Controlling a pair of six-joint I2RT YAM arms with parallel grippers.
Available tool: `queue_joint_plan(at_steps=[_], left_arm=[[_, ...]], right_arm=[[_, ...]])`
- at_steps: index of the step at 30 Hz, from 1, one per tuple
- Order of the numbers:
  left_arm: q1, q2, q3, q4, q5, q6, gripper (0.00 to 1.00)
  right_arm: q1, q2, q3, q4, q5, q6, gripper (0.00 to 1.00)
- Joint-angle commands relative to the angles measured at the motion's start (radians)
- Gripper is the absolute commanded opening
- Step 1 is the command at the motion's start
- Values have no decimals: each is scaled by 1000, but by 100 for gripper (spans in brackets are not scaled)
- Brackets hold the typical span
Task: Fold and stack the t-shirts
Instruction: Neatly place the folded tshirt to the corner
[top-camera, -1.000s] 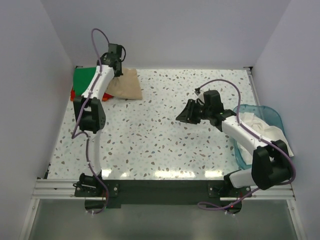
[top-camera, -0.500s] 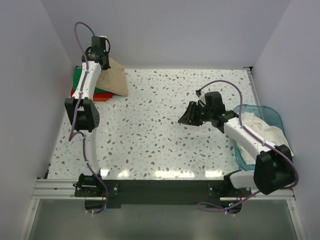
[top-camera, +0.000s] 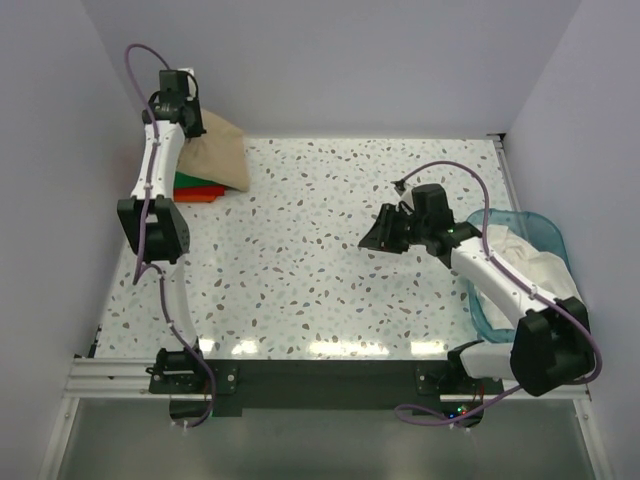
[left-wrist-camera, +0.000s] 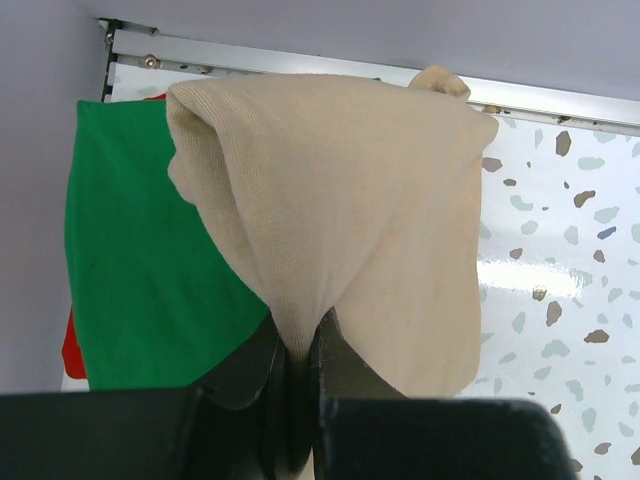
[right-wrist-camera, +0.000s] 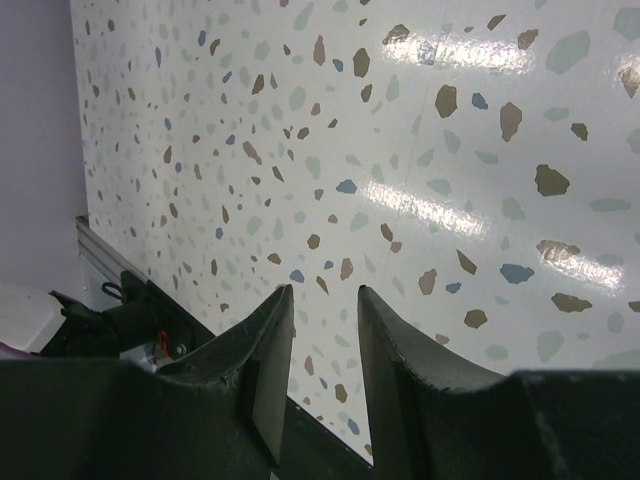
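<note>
The tan-beige t-shirt goes across toward the side next, drawn by my left gripper, since the green t-shirt still lies bare there.
My left gripper (top-camera: 190, 122) is shut on the folded tan-beige t-shirt (top-camera: 218, 156) and holds it lifted at the far left corner. The wrist view shows the tan cloth (left-wrist-camera: 350, 210) pinched between the jaws (left-wrist-camera: 298, 350), hanging over the green t-shirt (left-wrist-camera: 140, 260). A red-orange t-shirt (left-wrist-camera: 72, 348) lies under the green one; both show in the top view, green (top-camera: 186, 180) and red-orange (top-camera: 200, 194). My right gripper (top-camera: 372, 240) is open and empty above the table's middle right (right-wrist-camera: 322, 295). A whitish t-shirt (top-camera: 530, 265) lies in the tub.
A translucent blue plastic tub (top-camera: 545, 228) stands at the right edge. White walls close the back and both sides. A metal rail (left-wrist-camera: 300, 68) runs along the table's far edge. The speckled table top (top-camera: 300, 260) lies between the arms.
My left gripper has carried the tan-beige t-shirt up and to the left, over the green and red-orange stack. My right gripper has barely moved.
</note>
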Motion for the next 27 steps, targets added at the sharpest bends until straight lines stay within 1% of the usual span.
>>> queue_joint_plan(at_steps=[1,9,16,26,27], left_arm=[[39,-93,60,34,45,4,0],[54,-128,63,45,97,-8,0],[59,-154,72,57,116,-14,0],[100,-138,50,66,136,-25,0],[105,-133,47,66,158,-26,0]], right_arm=[[3,-32,46,-21,25,-23,36],[3,-49,51,-34,43,-19,36],[3,-55,60,-41,51,-15,35],[2,-49,66,-49,55,-22,35],[3,-47,67,-49,57,-20,35]])
